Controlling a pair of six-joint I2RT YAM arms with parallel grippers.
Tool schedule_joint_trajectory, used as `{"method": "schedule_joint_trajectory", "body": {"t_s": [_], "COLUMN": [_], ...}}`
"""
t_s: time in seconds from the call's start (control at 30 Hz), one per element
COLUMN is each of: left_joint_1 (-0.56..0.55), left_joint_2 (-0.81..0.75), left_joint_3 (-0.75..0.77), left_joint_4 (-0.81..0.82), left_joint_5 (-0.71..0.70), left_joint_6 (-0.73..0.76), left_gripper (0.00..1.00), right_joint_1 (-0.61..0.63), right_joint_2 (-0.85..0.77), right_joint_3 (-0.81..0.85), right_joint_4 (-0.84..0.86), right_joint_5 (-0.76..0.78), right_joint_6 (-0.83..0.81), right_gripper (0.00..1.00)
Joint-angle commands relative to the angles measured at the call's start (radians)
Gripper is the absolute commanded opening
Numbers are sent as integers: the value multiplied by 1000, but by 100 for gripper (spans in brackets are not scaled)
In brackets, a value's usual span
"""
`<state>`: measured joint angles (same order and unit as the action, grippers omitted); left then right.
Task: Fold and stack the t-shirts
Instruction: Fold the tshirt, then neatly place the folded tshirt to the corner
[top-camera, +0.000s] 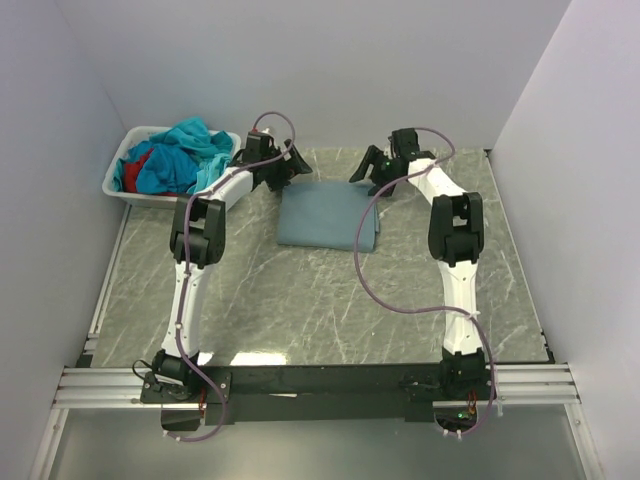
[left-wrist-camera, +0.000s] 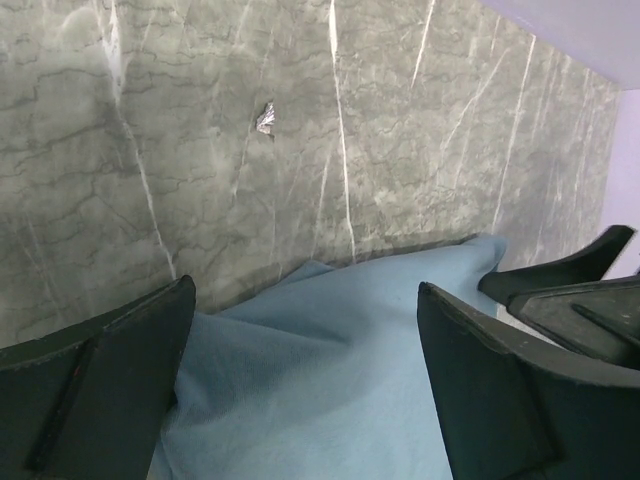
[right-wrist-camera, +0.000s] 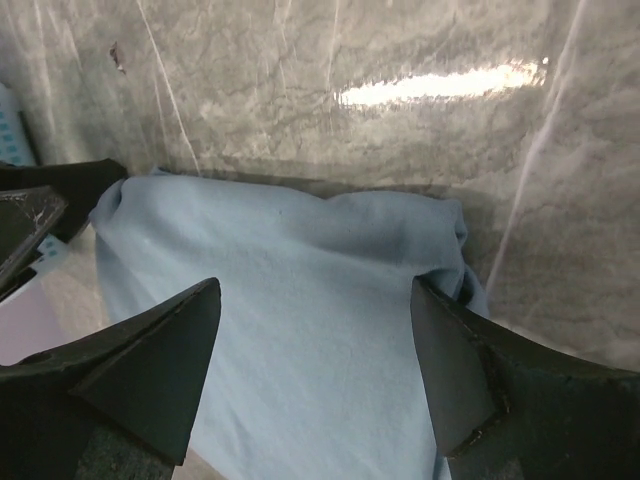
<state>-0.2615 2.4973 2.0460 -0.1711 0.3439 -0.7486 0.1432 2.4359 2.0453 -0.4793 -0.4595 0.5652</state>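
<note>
I will pull my right gripper back next and lower it onto the shirt's side edge by the near corner (top-camera: 374, 233), below and back from it, where layers show.
A dusty grey-blue t-shirt (top-camera: 328, 215) lies folded into a rectangle on the marble table, at the far middle. My left gripper (top-camera: 288, 166) hovers open over its far left corner, and my right gripper (top-camera: 372, 172) hovers open over its far right corner. In the left wrist view the grey-blue cloth (left-wrist-camera: 330, 370) spreads below the open left gripper (left-wrist-camera: 305, 290), with nothing pinched. In the right wrist view the same shirt (right-wrist-camera: 300, 260) lies under the open right gripper (right-wrist-camera: 315, 285). Teal (top-camera: 200, 140), blue (top-camera: 165, 170) and red (top-camera: 135, 165) t-shirts are heaped in the basket.
A white plastic basket (top-camera: 115, 185) stands at the far left corner, close to the left arm's elbow. Grey walls enclose the table on the left, back and right. Purple cables loop off both arms. A small bright speck (left-wrist-camera: 266, 120) lies on the marble.
</note>
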Motion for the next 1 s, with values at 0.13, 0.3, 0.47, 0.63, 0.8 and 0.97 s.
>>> {"method": "schedule_joint_trajectory", "body": {"t_s": [0.13,0.3,0.47,0.63,0.8,0.97], "left_joint_1": [-1,-1,-1,-1,-1,-2], "left_joint_2": [-139,-320,-507,-672,-857,-995], "left_joint_3": [66,-29,-210,-473,-778,-984], "left_joint_4": [-94,-65,-71,-64,-9,65], "left_joint_5": [-51,-29,-75,-127,-146,-97], "left_joint_6": [46,97,114,101,45,-34], "left_gripper": [99,99,99,100,100,99], "right_joint_1": [-2,10,45,102,157,174], "right_joint_2": [-145,-330,-423,-437,-405,-397], "right_joint_3": [67,-147,-364,-441,-436,-490], "right_joint_4": [-113,-114,-111,-108,-140,-133], "right_joint_5": [128,251,326,363,433,436], "right_joint_6": [-109,-152,-180,-192,-177,-151], "right_gripper": [85,87,87,86,82,68]}}
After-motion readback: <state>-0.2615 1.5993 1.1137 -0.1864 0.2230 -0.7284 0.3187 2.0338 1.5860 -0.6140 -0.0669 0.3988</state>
